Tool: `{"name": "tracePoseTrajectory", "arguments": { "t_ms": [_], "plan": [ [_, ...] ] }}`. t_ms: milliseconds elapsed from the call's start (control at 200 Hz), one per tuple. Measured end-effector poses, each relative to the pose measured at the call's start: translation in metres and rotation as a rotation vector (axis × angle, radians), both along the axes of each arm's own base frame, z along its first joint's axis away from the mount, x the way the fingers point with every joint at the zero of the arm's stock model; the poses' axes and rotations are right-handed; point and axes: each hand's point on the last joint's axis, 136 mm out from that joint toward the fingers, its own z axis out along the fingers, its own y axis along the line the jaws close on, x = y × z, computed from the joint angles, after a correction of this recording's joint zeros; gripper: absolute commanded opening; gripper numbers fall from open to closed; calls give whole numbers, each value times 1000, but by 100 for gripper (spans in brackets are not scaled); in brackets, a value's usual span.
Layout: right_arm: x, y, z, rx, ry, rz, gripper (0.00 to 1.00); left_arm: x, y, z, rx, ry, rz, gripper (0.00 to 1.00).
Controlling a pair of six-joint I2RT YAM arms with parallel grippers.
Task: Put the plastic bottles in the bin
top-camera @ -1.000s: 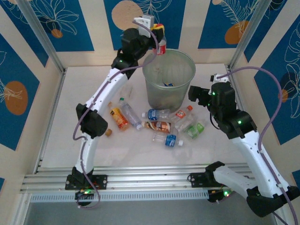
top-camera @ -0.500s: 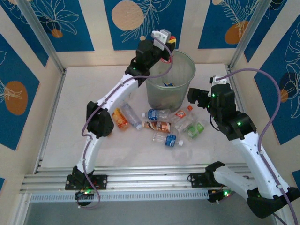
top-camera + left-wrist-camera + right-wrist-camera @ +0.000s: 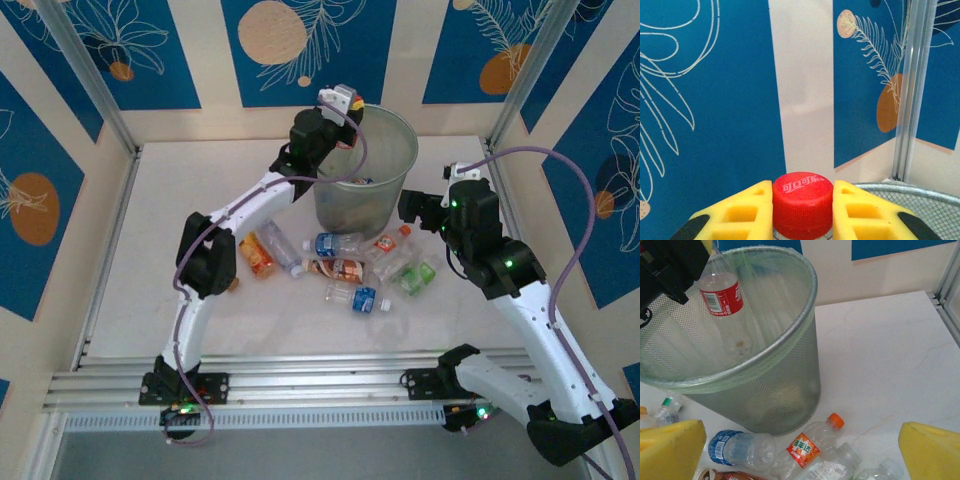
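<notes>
To release the red cap (image 3: 802, 197), my left gripper will lower slightly at the bin's opening first, because the bottle hangs inside the bin's rim.
My left gripper (image 3: 345, 104) is shut on the red cap (image 3: 802, 197) of a red-labelled plastic bottle (image 3: 722, 296), which hangs upright inside the mouth of the bin (image 3: 365, 170). In the left wrist view the yellow fingers (image 3: 745, 210) press the cap from both sides, with the bin's rim (image 3: 920, 192) at lower right. Several more plastic bottles lie on the table in front of the bin, among them an orange-capped one (image 3: 810, 445) and a blue-labelled one (image 3: 740, 447). My right gripper (image 3: 800, 455) hovers open high above these, right of the bin.
The loose bottles spread from an orange-labelled one (image 3: 255, 252) at the left to a green-labelled one (image 3: 415, 278) at the right. A small brown object (image 3: 231, 283) lies by the left arm. Metal frame posts and patterned walls enclose the white table (image 3: 150, 220).
My left gripper has carried the red-capped bottle rightwards over the bin's rim and lowered it into the opening. The right arm has hardly moved.
</notes>
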Motion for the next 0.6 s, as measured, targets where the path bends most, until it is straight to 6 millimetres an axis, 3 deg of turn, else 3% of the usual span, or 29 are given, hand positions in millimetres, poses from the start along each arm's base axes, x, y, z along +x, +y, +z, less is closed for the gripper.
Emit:
{"name": "tracePoseTrajectory", "arguments": {
  "t_ms": [60, 225, 330, 410, 600],
  "plan": [
    [0, 0, 0, 0, 0, 0, 99, 1, 1, -3, -1, 9, 11, 22],
    [0, 0, 0, 0, 0, 0, 99, 2, 2, -10, -8, 28, 16, 26],
    [0, 0, 0, 0, 0, -1, 99, 2, 2, -19, -1, 46, 16, 12],
    [0, 0, 0, 0, 0, -1, 99, 2, 4, -21, 3, 53, 24, 6],
    [0, 0, 0, 0, 0, -2, 99, 2, 15, -18, 47, 67, 90, 4]
  ]
}}
